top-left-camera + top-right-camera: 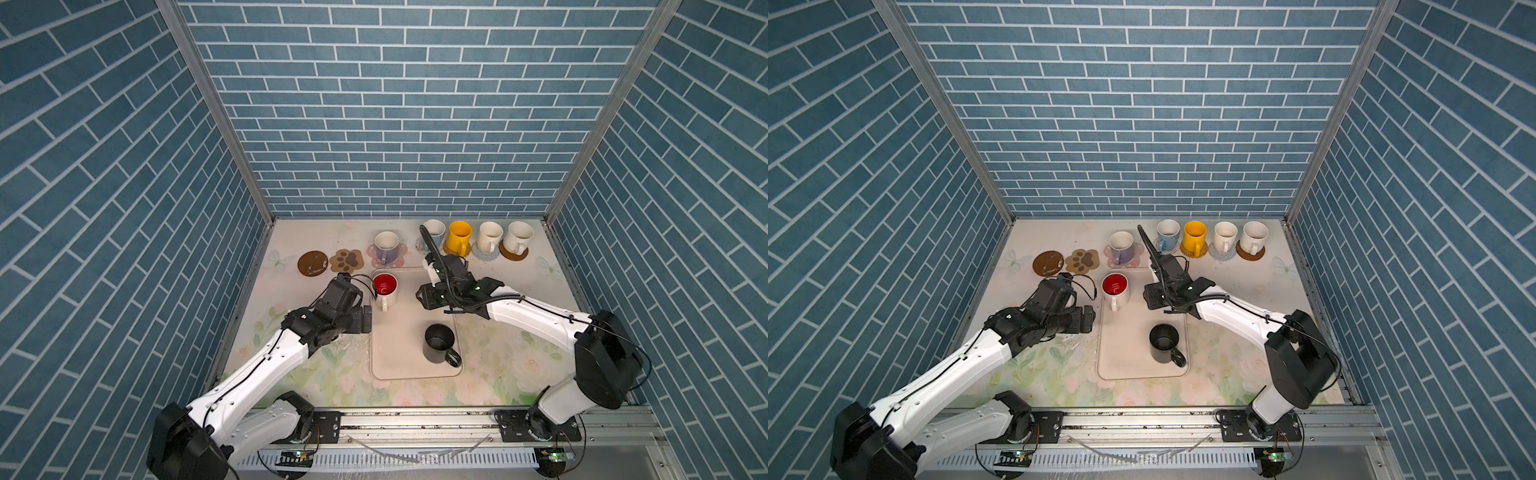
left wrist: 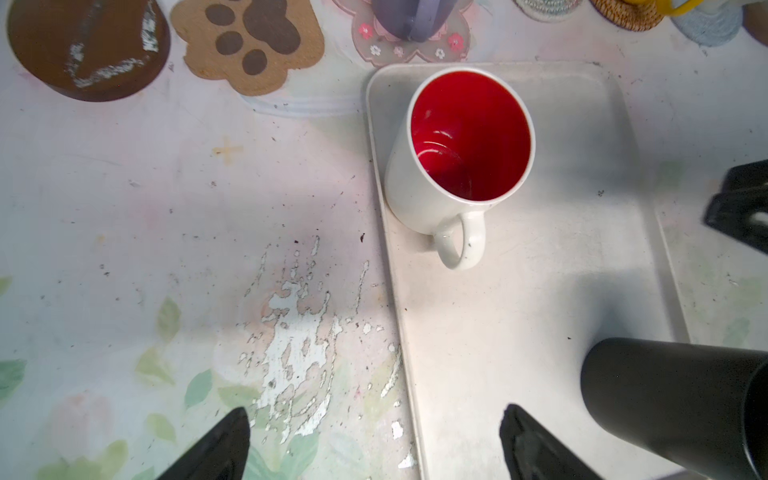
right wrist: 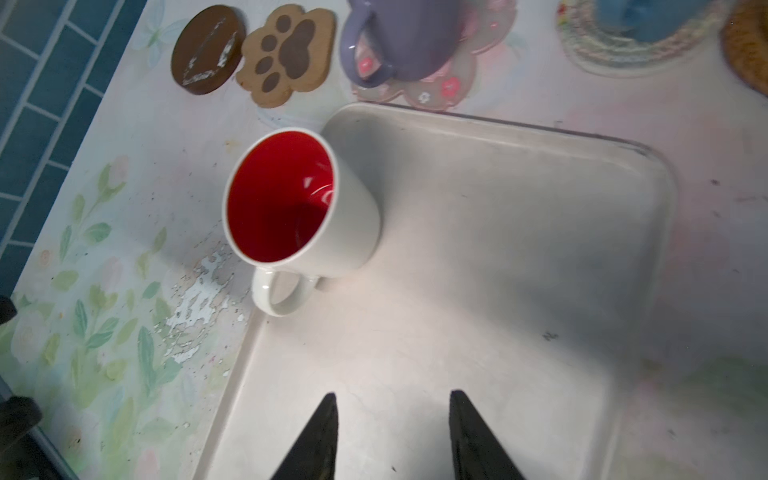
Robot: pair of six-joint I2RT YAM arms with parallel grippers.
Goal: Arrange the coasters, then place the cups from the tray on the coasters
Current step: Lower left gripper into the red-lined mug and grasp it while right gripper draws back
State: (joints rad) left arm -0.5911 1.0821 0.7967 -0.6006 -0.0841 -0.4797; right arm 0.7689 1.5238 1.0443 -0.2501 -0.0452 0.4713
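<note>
Next, my left gripper moves down and outward over the tray point(image 1: 399, 349) onto the red-inside cup's handle, because that handle sticks out on the cup's near side.
On the cream tray point(image 1: 399, 349) stand a white cup with a red inside point(image 1: 385, 288) at its far left corner and a black cup point(image 1: 439, 343) at its near right. My left gripper point(image 2: 376, 413) is open and empty, straddling the tray's left edge a little nearer than the red-inside cup point(image 2: 457, 166). Above the tray's far part, right of that cup point(image 3: 291, 199), my right gripper point(image 3: 392, 399) is open with nothing between its fingers. A brown disc coaster point(image 1: 312, 263) and a paw coaster point(image 1: 346, 260) lie bare at the far left.
Along the back, a lavender cup point(image 1: 386, 247) sits on a pink flower coaster. To its right, each on a coaster, stand a light blue cup point(image 1: 434, 232), a yellow one point(image 1: 459, 237) and two cream ones point(image 1: 489, 236) point(image 1: 519, 237). Blue brick walls close in three sides.
</note>
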